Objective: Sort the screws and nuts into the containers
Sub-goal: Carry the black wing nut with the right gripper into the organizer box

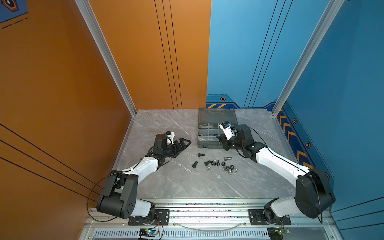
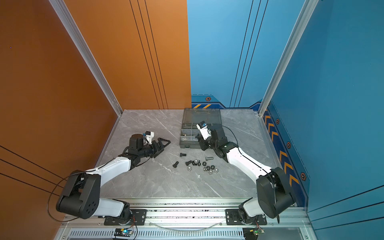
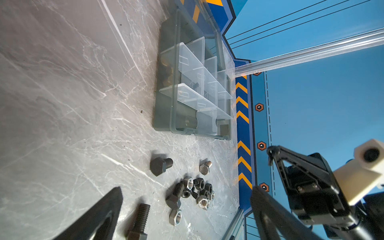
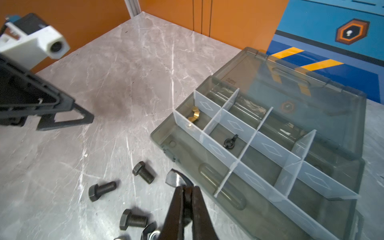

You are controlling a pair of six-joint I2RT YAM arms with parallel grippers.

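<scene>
My right gripper is holding the matching dark nut, and the black winged nut's compartment (image 1: 213, 132) (image 4: 228, 140) is farther outward, past the case's front edge. My right gripper needs to move outward over that compartment next and release the nut.
The smoky-grey case (image 1: 207, 145) lies open at the back of the table, its containers (image 4: 255, 158) split by clear dividers. One compartment holds two brass winged nuts (image 4: 194, 114), the one beside it a black winged nut (image 4: 230, 142). My right gripper (image 4: 187, 187) is shut on a dark winged nut (image 4: 173, 178), just off the case's front edge (image 2: 188, 145). On the table lie black screws (image 1: 201, 154) (image 4: 144, 172), one silver screw (image 1: 228, 158) and a cluster of hex nuts (image 1: 228, 168) (image 3: 199, 193). My left gripper (image 1: 185, 143) (image 3: 187, 189) hangs open left of the case, holding nothing.
The case's hinged lid (image 1: 217, 116) lies open toward the back wall. Orange wall on the left, blue wall with chevron stripes (image 1: 291, 133) on the right. An aluminium rail (image 1: 207, 204) runs along the table's front edge, where both arm bases are mounted.
</scene>
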